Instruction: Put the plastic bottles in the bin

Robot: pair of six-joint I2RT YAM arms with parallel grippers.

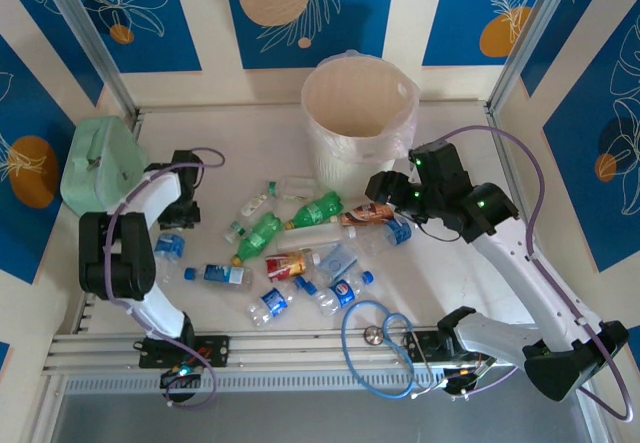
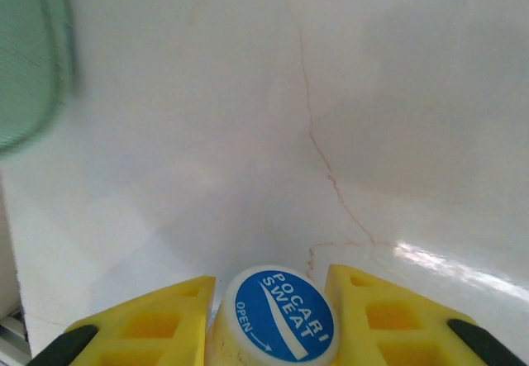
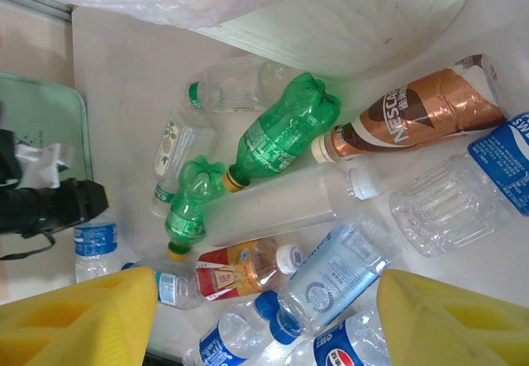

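The bin's opening [image 1: 357, 101] is higher and outward of my left gripper, so I will next raise the gripper, carry the bottle outward over the opening and release it.
Several plastic bottles lie in a heap on the white table: two green ones [image 1: 318, 208] [image 1: 262, 233], a brown-labelled one [image 1: 365, 213], a red-labelled one [image 1: 288, 263] and clear blue-labelled ones [image 1: 340, 291]. The cream bin [image 1: 358, 113] with its clear bag stands behind them. My left gripper [image 1: 177, 221] is at the left of the heap. In the left wrist view it [image 2: 273, 293] is shut on a bottle with a blue-and-white cap [image 2: 281, 316]. My right gripper [image 1: 385, 188] hangs open above the heap's right side, and its yellow fingers [image 3: 83, 320] frame the bottles [image 3: 335, 275] below.
A mint-green box [image 1: 100, 163] leans at the far left beside the left arm. A blue stethoscope [image 1: 375, 333] lies at the table's near edge. Metal posts and patterned walls close in the back and sides.
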